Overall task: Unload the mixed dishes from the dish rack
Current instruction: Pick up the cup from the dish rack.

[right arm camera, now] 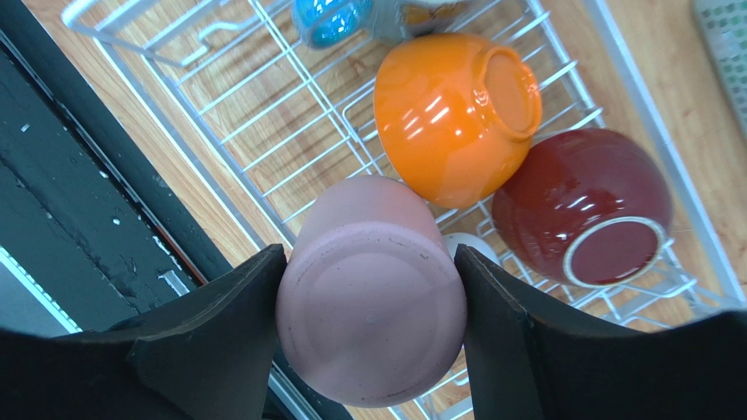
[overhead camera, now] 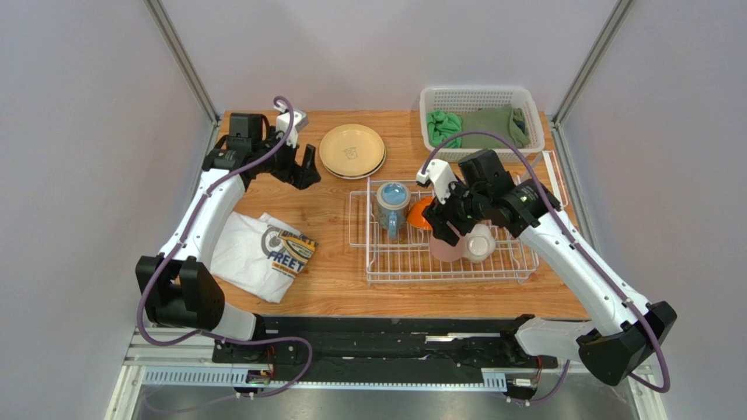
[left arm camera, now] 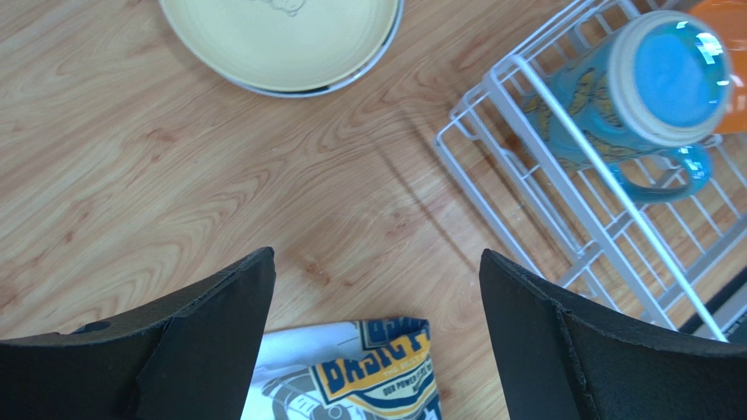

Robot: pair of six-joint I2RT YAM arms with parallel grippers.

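Note:
Next, my left gripper turns and reaches to the right in the top view onto the pink cup's finger-free lower end, since it lies that way.
The white wire dish rack (overhead camera: pixel 491 267) holds a light-blue mug (overhead camera: pixel 393 203), an orange bowl (overhead camera: pixel 422 214), a small white bowl (overhead camera: pixel 480 245) and a pink cup (overhead camera: pixel 443 252). My right gripper (overhead camera: pixel 449 234) is shut on the pink cup (right arm camera: pixel 373 293), which is upside down with both fingers against its sides. The orange bowl (right arm camera: pixel 451 114) and the dark red bowl (right arm camera: pixel 583 206) lie just beyond it. The tan plates (overhead camera: pixel 352 150) are stacked on the table left of the rack. My left gripper (overhead camera: pixel 302 166) is open and empty beside them, above bare wood (left arm camera: pixel 377 341).
A printed white T-shirt (overhead camera: pixel 263 249) lies on the table at the near left. A white perforated basket (overhead camera: pixel 526 98) with green cloths (overhead camera: pixel 491 122) stands at the back right. The rack's corner (left arm camera: pixel 491 87) and the mug (left arm camera: pixel 649 87) are right of my left gripper.

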